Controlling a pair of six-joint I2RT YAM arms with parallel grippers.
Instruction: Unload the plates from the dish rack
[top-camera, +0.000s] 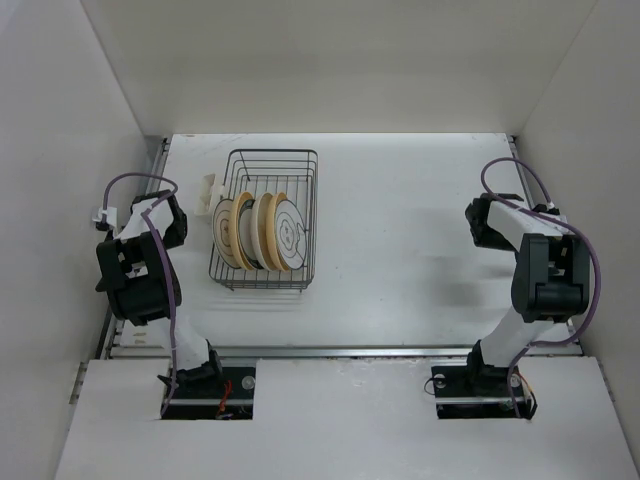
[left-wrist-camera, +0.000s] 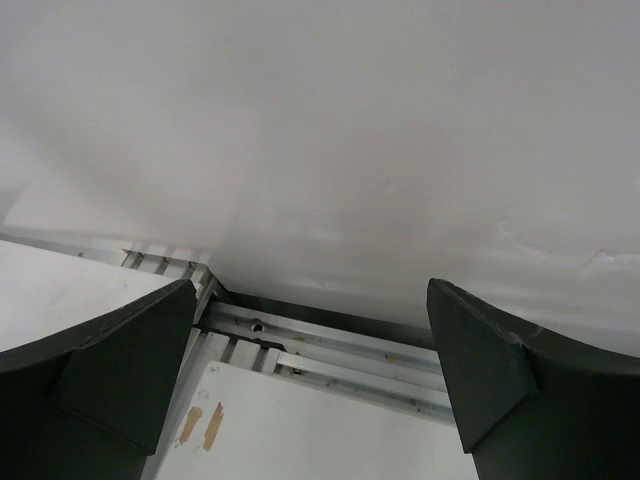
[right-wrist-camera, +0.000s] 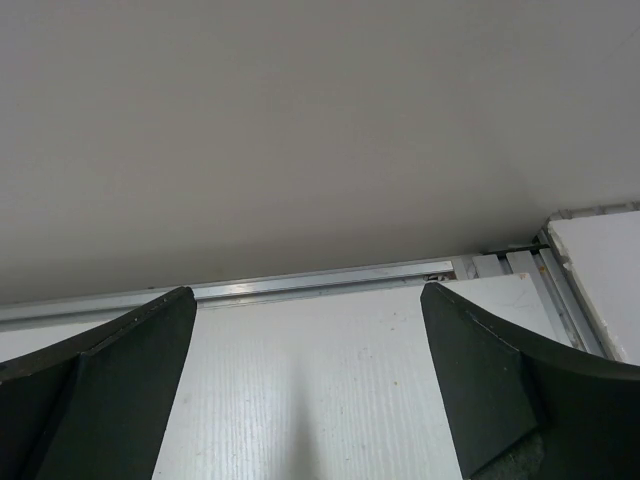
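Observation:
My left gripper swings to the right in the top view to the nearest plate next, turning fingers down onto the plate's rim by the white plastic holder.
The dark wire dish rack (top-camera: 266, 160) stands on the table, left of centre in the top view. Several plates (top-camera: 262, 232) stand upright in its near half, cream, yellow-tan and white with a dark rim. A small white utensil holder (top-camera: 211, 190) sits on its left side. My left gripper (top-camera: 172, 222) is left of the rack, apart from it, open and empty. My right gripper (top-camera: 480, 222) is far to the right, open and empty. Both wrist views show only spread black fingers (left-wrist-camera: 130, 360) (right-wrist-camera: 490, 370), white wall, metal rails and white table top; no plates or rack appear there.
White walls enclose the table on the left, back and right. Metal rails (top-camera: 340, 351) run along the table's near edge, and along the left edge (left-wrist-camera: 330, 350). Bare table surface (top-camera: 400, 240) lies between the rack and the right arm.

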